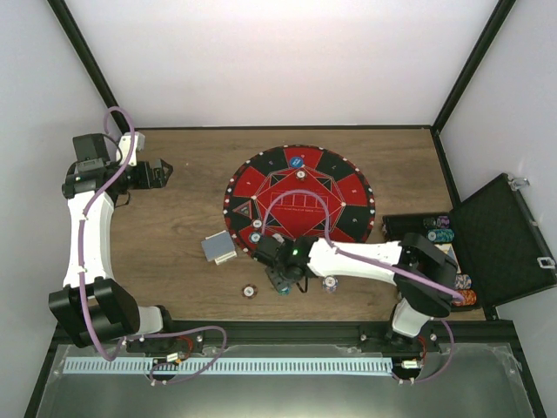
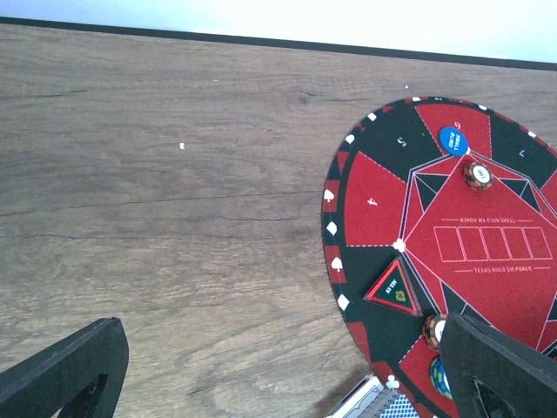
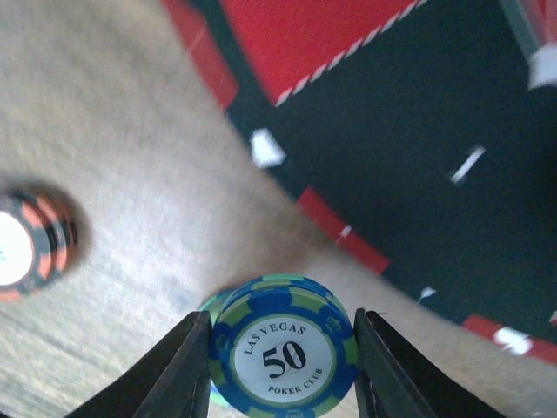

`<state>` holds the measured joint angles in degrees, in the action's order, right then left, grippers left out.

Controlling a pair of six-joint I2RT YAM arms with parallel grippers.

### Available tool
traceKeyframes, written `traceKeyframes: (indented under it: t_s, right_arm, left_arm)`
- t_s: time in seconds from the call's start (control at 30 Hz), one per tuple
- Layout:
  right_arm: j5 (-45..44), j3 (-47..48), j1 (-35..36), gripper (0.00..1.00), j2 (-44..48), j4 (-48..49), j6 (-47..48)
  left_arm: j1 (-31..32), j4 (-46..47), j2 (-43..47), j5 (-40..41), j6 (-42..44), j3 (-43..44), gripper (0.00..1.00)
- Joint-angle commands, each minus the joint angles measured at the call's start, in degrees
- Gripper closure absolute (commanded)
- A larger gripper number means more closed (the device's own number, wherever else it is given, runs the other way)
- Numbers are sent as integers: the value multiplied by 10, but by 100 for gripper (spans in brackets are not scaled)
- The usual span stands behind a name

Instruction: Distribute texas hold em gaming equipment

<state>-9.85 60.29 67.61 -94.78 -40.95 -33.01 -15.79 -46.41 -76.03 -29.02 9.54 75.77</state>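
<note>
The brown chip near the blue disc lacks a blue partner. So next, my right gripper moves outward, lowers to the mat [image 1: 285,177] beside that chip and lets go.
My right gripper [image 3: 283,357] is shut on a blue "50" poker chip [image 3: 283,353], held flat, face up, with a teal chip [image 3: 209,306] just behind it. In the top view this gripper [image 1: 280,280] hovers over the table just off the mat's near rim. A brown chip [image 1: 250,291] and a white chip [image 1: 331,282] lie to either side of it. The brown chip [image 3: 30,235] also shows at the left of the right wrist view. A card deck [image 1: 218,248] lies left of the mat. My left gripper [image 1: 161,172] stands open and holds nothing, far left over bare wood.
The round red-and-black mat [image 1: 300,196] carries a blue disc [image 2: 452,139], a brown chip [image 2: 477,175] and a triangular marker [image 2: 393,290]. An open black case [image 1: 505,239] at the right edge holds several chips [image 1: 439,228].
</note>
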Motion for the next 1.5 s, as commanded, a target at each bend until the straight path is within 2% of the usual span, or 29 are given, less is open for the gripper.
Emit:
traceKeyframes:
  t_s: [0.0,0.27,0.6,0.87,1.47]
  right_arm:
    - [-33,61,-55,77,31,-19,42]
    - [-43,182,-228,78,-5,22,147]
    - [-28,400,-376,79,-221,45,185]
    - [27,519,-386,83,-363,27,177]
    - [60,625,-376,82,-445,14,174]
  left_arm:
    - [-3,-9,0,-7,-2,18,0]
    - [-2,-8,0,-6,-3,16,0]
    - [-3,-5,-4,-2,-2,14,0]
    - [-2,-3,-12,1,0,15,0]
    - [-2,1,-22,5,5,12,0]
